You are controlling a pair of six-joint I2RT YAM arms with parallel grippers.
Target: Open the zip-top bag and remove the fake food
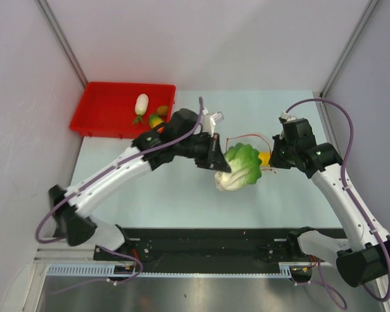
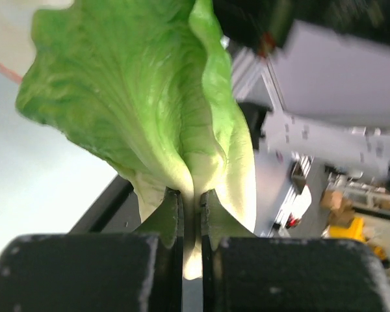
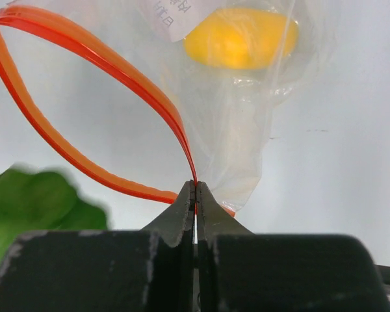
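My left gripper should swing over the white radish (image 1: 142,105) next and release the lettuce, since the tray is outward of my left gripper, to its left in the top view.
The green lettuce (image 1: 240,166) hangs over the middle of the table, and my left gripper (image 1: 216,158) is shut on its pale stem end. In the left wrist view the leaf (image 2: 136,97) fills the frame above that gripper (image 2: 192,195). The clear zip-top bag (image 3: 234,130) has its mouth open, with the red-orange zip strip (image 3: 84,58) standing in a loop. My right gripper (image 3: 195,188) is shut on one end of that strip, to the right of the lettuce (image 1: 273,158). A yellow piece (image 3: 240,38) still lies inside the bag (image 1: 264,158).
A red tray (image 1: 104,97) stands at the back left and holds a white radish (image 1: 142,104) and an orange-red fruit (image 1: 157,119). The left arm reaches across in front of the tray. Grey walls close in the back and sides.
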